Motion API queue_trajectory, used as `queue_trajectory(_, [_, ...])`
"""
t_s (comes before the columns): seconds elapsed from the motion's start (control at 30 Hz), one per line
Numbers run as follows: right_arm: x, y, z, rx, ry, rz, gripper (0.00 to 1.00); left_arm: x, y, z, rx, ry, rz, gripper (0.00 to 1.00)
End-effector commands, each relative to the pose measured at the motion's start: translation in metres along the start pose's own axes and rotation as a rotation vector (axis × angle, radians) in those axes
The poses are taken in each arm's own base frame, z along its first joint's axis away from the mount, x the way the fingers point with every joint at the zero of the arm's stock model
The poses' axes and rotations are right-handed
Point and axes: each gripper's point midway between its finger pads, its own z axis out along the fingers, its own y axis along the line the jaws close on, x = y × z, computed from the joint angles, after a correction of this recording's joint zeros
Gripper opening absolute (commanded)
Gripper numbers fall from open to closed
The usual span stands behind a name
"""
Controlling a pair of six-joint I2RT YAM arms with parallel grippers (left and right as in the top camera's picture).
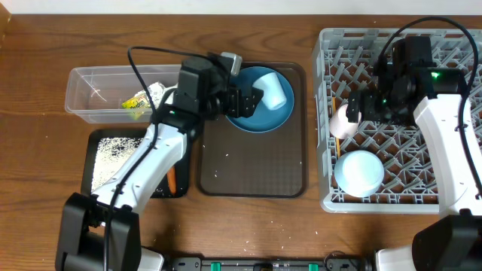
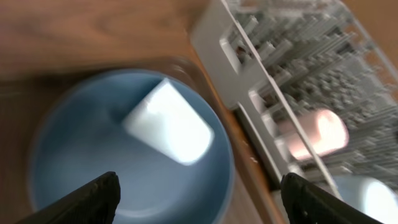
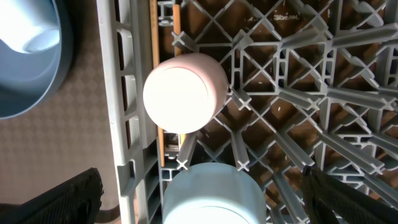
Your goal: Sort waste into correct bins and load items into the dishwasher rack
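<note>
The left gripper lowers its open fingers into the plate and onto the cup's rim next, since the light-blue cup lies on its side below the gripper.
The dark-blue plate lies on the brown serving tray with the light-blue cup lying on it. My left gripper is open and empty over the plate's left rim; the left wrist view shows the plate and cup between its fingers. The grey rack holds the pink cup, the upturned light-blue bowl and chopsticks. My right gripper is open and empty above the pink cup and bowl. The wrapper lies in the clear tub.
The black tray holds rice and a carrot piece. A few rice grains lie on the brown tray. The rack's left wall stands just right of the brown tray.
</note>
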Motion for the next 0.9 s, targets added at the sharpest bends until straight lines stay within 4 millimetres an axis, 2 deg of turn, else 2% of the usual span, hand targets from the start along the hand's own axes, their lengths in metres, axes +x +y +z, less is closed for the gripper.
queue_trajectory(0.0, [-0.004, -0.003, -0.003, 0.004, -0.012, 0.004, 0.99, -0.015, 0.012, 0.001, -0.127, -0.071, 0.088, 0.85])
queue_trajectory(0.1, [-0.004, -0.003, -0.003, 0.004, -0.012, 0.004, 0.99, -0.019, 0.005, 0.007, -0.109, -0.095, 0.107, 0.85])
queue_trajectory(0.17, [-0.004, -0.003, -0.003, 0.004, -0.012, 0.004, 0.99, -0.015, 0.003, 0.013, -0.104, -0.084, 0.109, 0.85])
queue_trajectory(0.37, [-0.004, -0.003, -0.003, 0.004, -0.012, 0.004, 0.99, 0.005, 0.020, 0.044, -0.110, -0.041, 0.100, 0.85])
queue_trajectory(0.47, [-0.004, -0.003, -0.003, 0.004, -0.012, 0.004, 0.99, -0.004, 0.030, 0.055, -0.105, -0.097, 0.111, 0.84])
queue_trajectory(0.6, [-0.004, -0.003, -0.003, 0.004, -0.012, 0.004, 0.99, -0.015, 0.037, 0.066, -0.092, -0.147, 0.106, 0.77])
queue_trajectory(0.87, [-0.004, -0.003, -0.003, 0.004, -0.012, 0.004, 0.99, -0.002, 0.042, 0.105, -0.019, -0.101, 0.102, 0.78])
